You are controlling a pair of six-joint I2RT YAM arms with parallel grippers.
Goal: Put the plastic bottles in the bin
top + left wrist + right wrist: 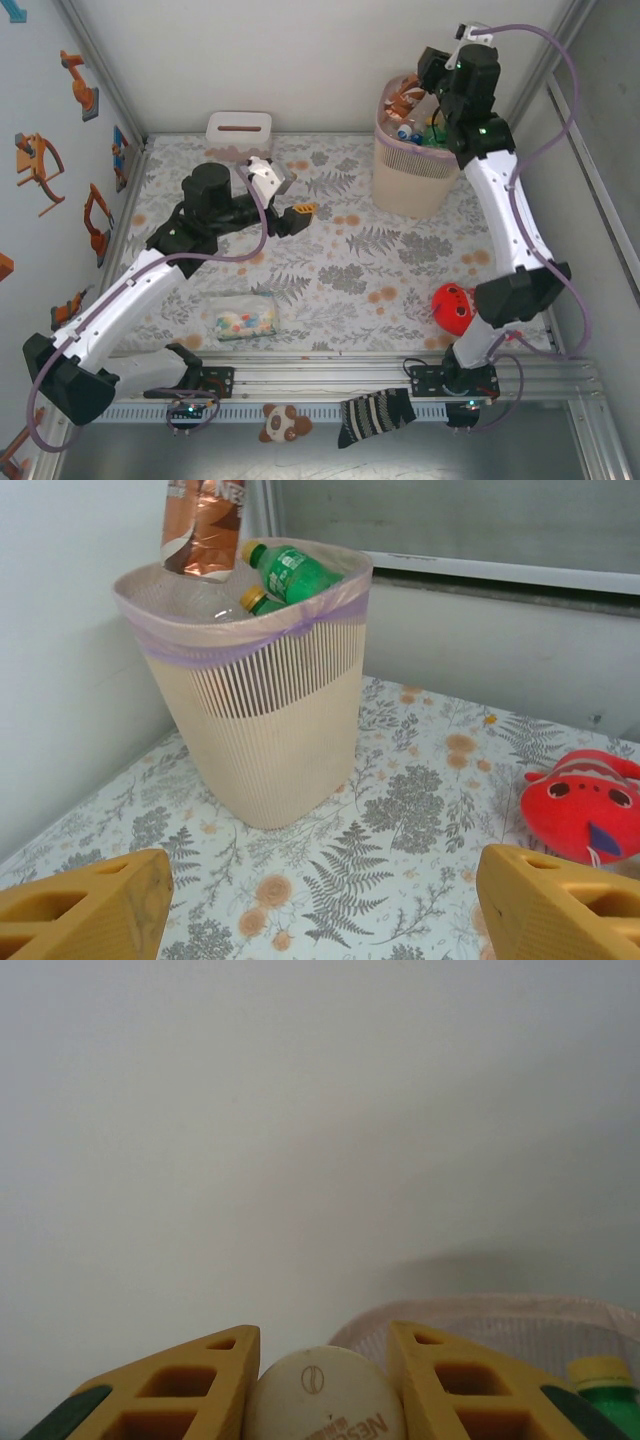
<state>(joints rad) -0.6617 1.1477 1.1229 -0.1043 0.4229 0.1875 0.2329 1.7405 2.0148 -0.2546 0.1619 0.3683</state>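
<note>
The robot should next use its right gripper to lower the brown-labelled bottle hanging over the bin's opening (pixel 414 116) (pixel 500 1334) below, moving toward the tissue box's side, and let go of it there.
The beige bin (pixel 412 178) stands at the back right with several plastic bottles (pixel 418 133) lying inside its pink liner. My right gripper (pixel 425 82) hangs above the bin's left rim, shut on a brown-labelled bottle (pixel 403 98). Between its fingers sits the bottle's white cap (pixel 325 1397), in the right gripper (pixel 323 1365). From the left wrist, that brown bottle (pixel 200 525) hangs over the bin (pixel 265 705), and two green bottles (pixel 295 570) lie inside. My left gripper (pixel 300 214) is high over the table's middle, left of the bin, open and empty (pixel 320 915).
A red rounded toy (pixel 452 306) lies near the right arm's elbow, also right of the left gripper as the red toy (pixel 582 802). A clear packet of coloured pieces (pixel 240 320) sits front left. A white tissue box (pixel 238 134) stands against the back wall.
</note>
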